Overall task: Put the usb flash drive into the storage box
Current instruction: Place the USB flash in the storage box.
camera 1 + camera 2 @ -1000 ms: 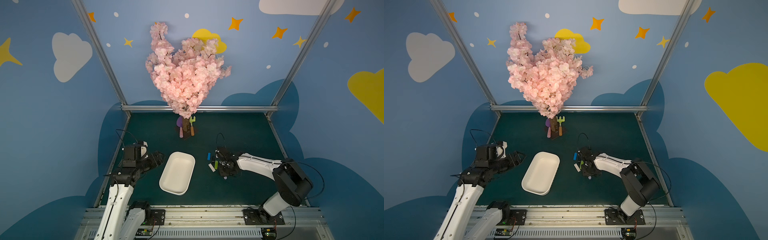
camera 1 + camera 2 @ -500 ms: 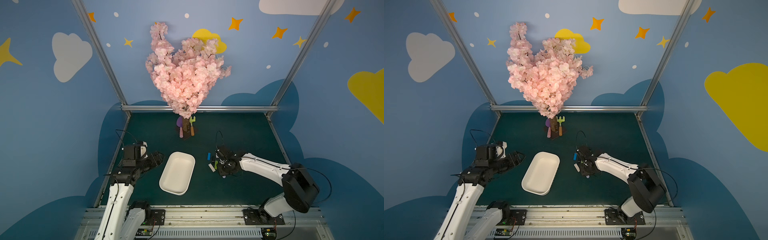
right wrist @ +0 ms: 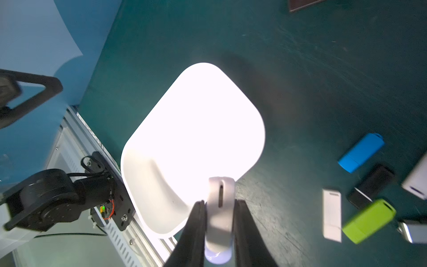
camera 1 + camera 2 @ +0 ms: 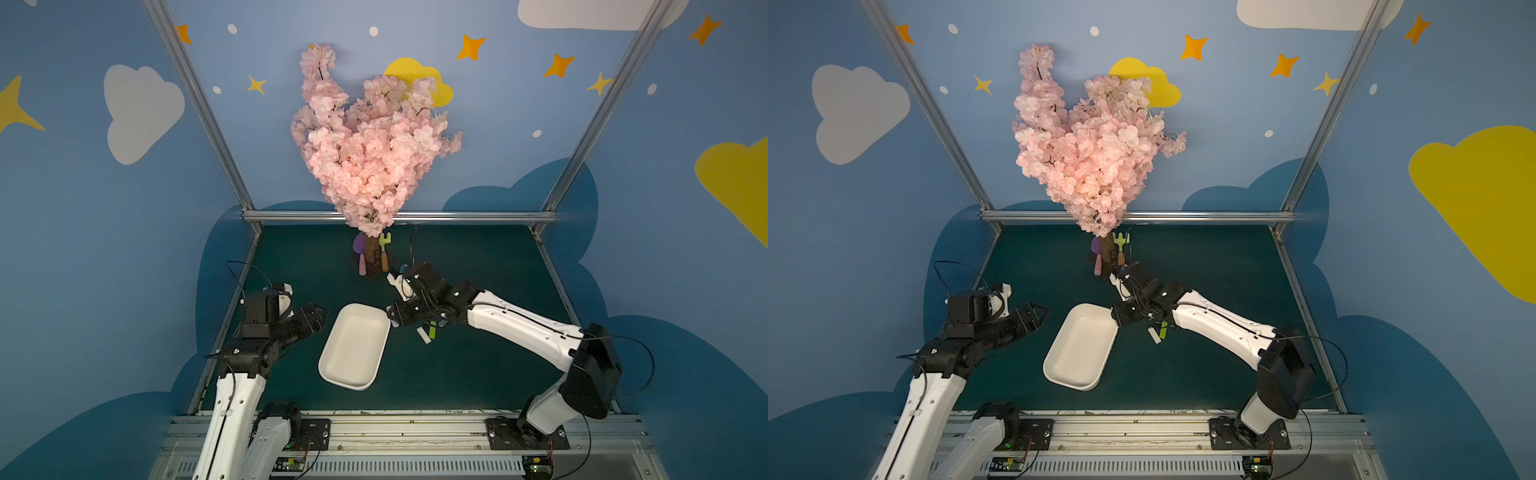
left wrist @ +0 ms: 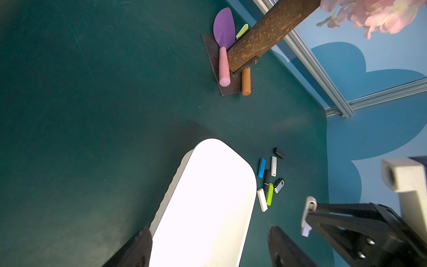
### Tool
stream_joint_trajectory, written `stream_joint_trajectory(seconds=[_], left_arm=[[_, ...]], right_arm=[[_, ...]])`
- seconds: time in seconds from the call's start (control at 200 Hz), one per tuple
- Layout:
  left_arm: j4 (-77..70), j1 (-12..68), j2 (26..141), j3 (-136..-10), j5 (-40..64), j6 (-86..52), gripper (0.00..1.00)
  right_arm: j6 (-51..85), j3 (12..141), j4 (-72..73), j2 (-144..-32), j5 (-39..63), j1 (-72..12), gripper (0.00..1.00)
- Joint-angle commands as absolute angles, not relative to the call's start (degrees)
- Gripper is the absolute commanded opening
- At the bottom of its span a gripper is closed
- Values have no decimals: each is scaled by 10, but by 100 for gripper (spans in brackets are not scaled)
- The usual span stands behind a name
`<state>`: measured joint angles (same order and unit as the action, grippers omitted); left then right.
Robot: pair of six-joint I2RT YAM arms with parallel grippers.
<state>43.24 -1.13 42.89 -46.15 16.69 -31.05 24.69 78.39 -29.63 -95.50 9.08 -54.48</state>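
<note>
My right gripper has its fingers above and beside the storage box's far half (image 4: 352, 328) (image 3: 200, 111). Next it will go over the storage box's rim, then down to release the drive in that half.
My right gripper (image 3: 219, 205) is shut on a white usb flash drive (image 3: 220, 196), gripped by its long sides. In both top views this gripper (image 4: 392, 322) (image 4: 1116, 322) hangs at the far right corner of the storage box (image 4: 353, 349) (image 4: 1079, 349), a shallow white tray with nothing in it. In the right wrist view the drive's tip overlaps the box (image 3: 196, 129) rim. My left gripper (image 4: 316, 316) (image 5: 209, 233) is open and holds nothing, just left of the box (image 5: 208, 196).
Several loose drives lie on the green mat right of the box: blue (image 5: 261, 168), green (image 5: 269, 194), white (image 5: 262, 200), black (image 5: 266, 182), silver (image 5: 279, 185). A blossom tree trunk (image 5: 265, 34) with a toy shovel (image 5: 223, 30) stands behind them.
My right gripper has lifted off the pile of drives and moved left to the box's corner with the white drive in it. The left arm has stayed almost still.
</note>
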Motion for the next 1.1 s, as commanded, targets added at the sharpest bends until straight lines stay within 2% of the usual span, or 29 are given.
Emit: stream_joint_trajectory(seconds=[0.0,0.39,0.796,1.096], left_arm=[[434,-13,423,-456,164,-305,81],[434,-12,419,-456,162,-306,81],[434,-13,412,-455,161,-306,81],[435,-12,416,-455,162,-306,81]], right_arm=[[209,851,-289,-1026,109,-569,13],[297,1020,-319,-1252,91,-592,14],[404,1063,-300,-1320,59,-604,16],[417,1082,-307,-1331,77,-607,34]])
